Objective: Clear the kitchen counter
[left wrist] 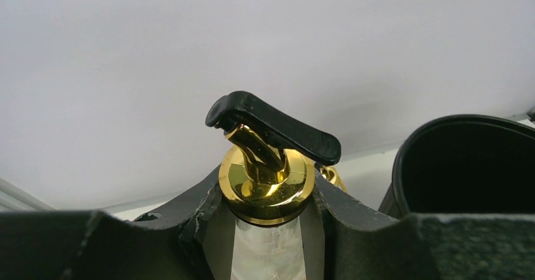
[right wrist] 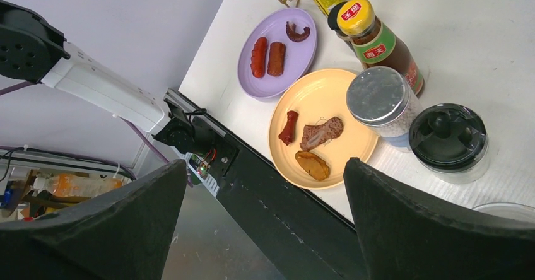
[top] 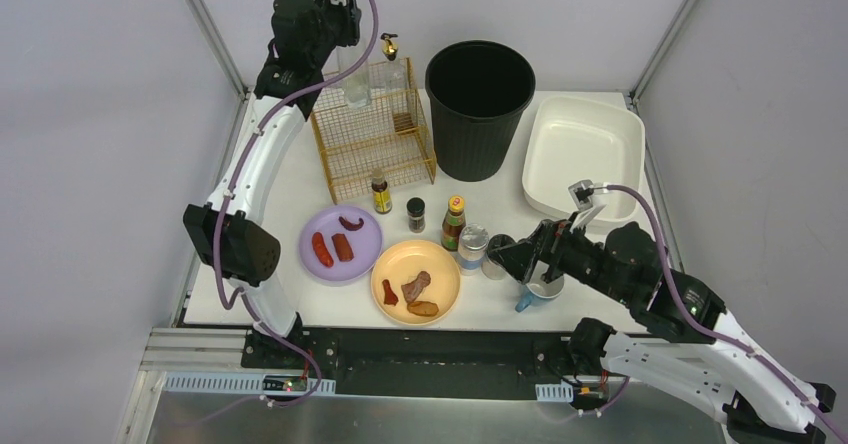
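Observation:
My left gripper should move down over the free spot in the gold wire basket's back part and release the glass bottle. There is room beside the other gold-capped bottle.
The white kitchen counter holds a purple plate with sausages, a yellow plate with food scraps, a brown sauce bottle, a spice jar, a small yellow-labelled bottle, a silver-lidded jar and a black-lidded jar. My left gripper is raised at the back over the gold wire basket, shut on a glass bottle with a gold cap. My right gripper is open and empty, above the counter by the jars, to the right of the yellow plate.
A black bin stands at the back centre, with a white tub to its right. A blue cup sits under my right arm. The black rail runs along the front edge.

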